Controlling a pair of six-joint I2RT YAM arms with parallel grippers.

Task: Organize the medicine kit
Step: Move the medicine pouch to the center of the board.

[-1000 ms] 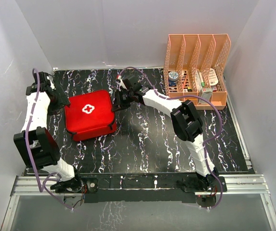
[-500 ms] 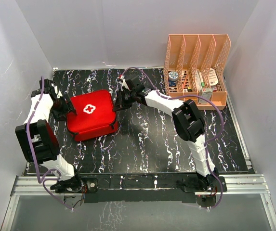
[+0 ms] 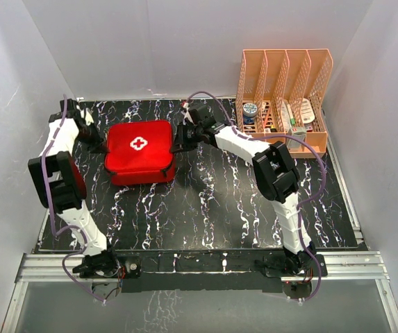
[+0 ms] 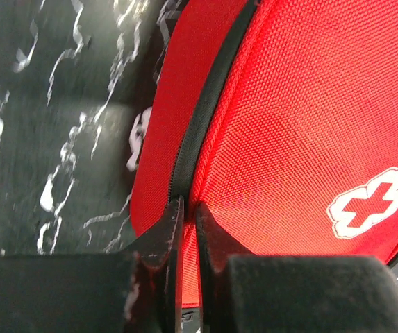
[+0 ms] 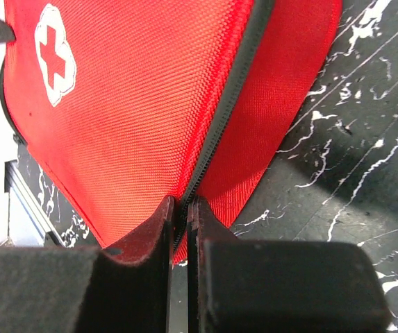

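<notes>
The black zip looks closed along this edge of the kit, so my left gripper will pull outward toward the edge's far end (image 3: 112, 127) and release the seam.
The medicine kit (image 3: 139, 149) lies closed on the black marbled table (image 3: 219, 208), a red fabric case with its white cross (image 3: 138, 144) facing up. My left gripper (image 3: 103, 146) is at the kit's left edge. In the left wrist view its jaws (image 4: 188, 208) are shut on the black zip seam of the kit (image 4: 296, 125). My right gripper (image 3: 178, 142) is at the kit's right edge. In the right wrist view the gripper (image 5: 181, 202) is likewise shut on the zip seam of the red case (image 5: 136, 104). The zip looks closed along both seams.
An orange-pink file rack (image 3: 282, 76) with small medicine items in its slots stands at the back right. White walls enclose the table on the left, back and right. The arm bases sit on the rail at the near edge.
The kit has slid right and toward the back and turned square to the table. The left gripper has followed it and closed on its left edge. The right gripper stays shut on the right edge.
</notes>
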